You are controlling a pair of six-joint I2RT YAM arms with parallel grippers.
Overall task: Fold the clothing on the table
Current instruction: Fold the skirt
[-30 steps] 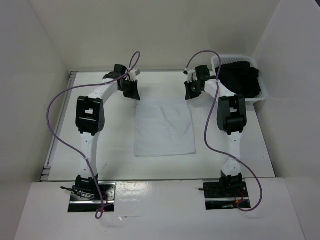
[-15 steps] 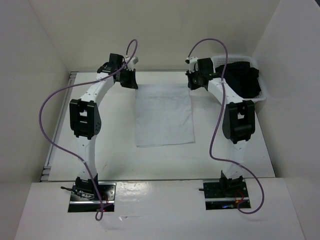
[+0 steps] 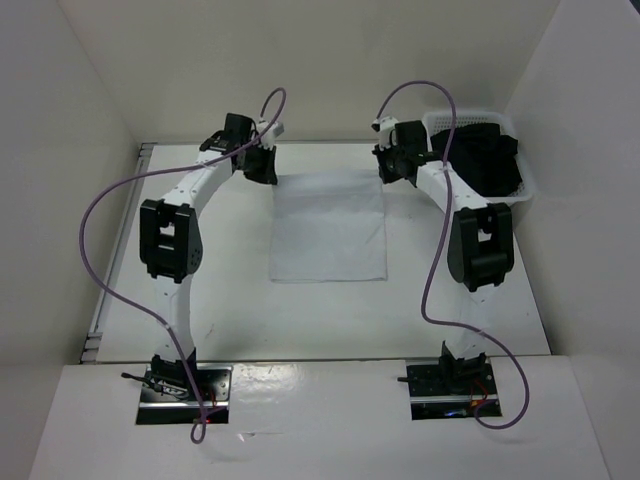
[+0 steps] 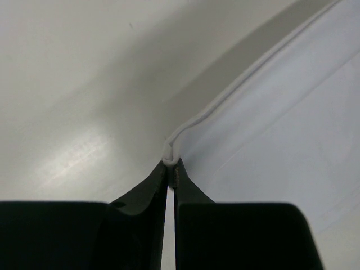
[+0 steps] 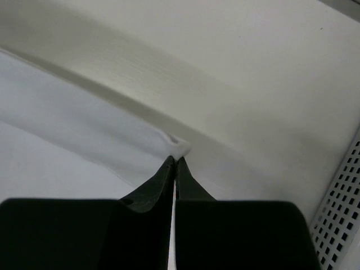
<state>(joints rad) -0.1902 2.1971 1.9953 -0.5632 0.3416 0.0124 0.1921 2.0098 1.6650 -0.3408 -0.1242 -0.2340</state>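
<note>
I should next carry the clothing's pinched corner in my left gripper back over the flat clothing toward its near edge (image 3: pixel 280 279) and release it, as the clothing's near half is uncovered.
The clothing (image 3: pixel 330 228) is a white rectangle of thin fabric, its far edge held up off the table near the back wall and its near part lying on the table (image 3: pixel 240 300). My left gripper (image 3: pixel 270 172) is shut on the clothing's far left corner. In the left wrist view that corner (image 4: pixel 171 151) bunches at the tips of the left gripper (image 4: pixel 171 166). My right gripper (image 3: pixel 385 172) is shut on the far right corner. The right wrist view shows the pinched corner (image 5: pixel 179 149) just above the tips of the right gripper (image 5: pixel 174 162), with fabric (image 5: pixel 62 140) stretching left.
A white slotted basket (image 3: pixel 530 185) holding a black garment (image 3: pixel 485 160) stands at the back right, close to my right arm; its wall (image 5: pixel 337 219) shows in the right wrist view. White walls close in the table on three sides.
Both grippers have carried the far corners away from me toward the back wall. The clothing has slid toward the back wall, its near edge now farther back.
</note>
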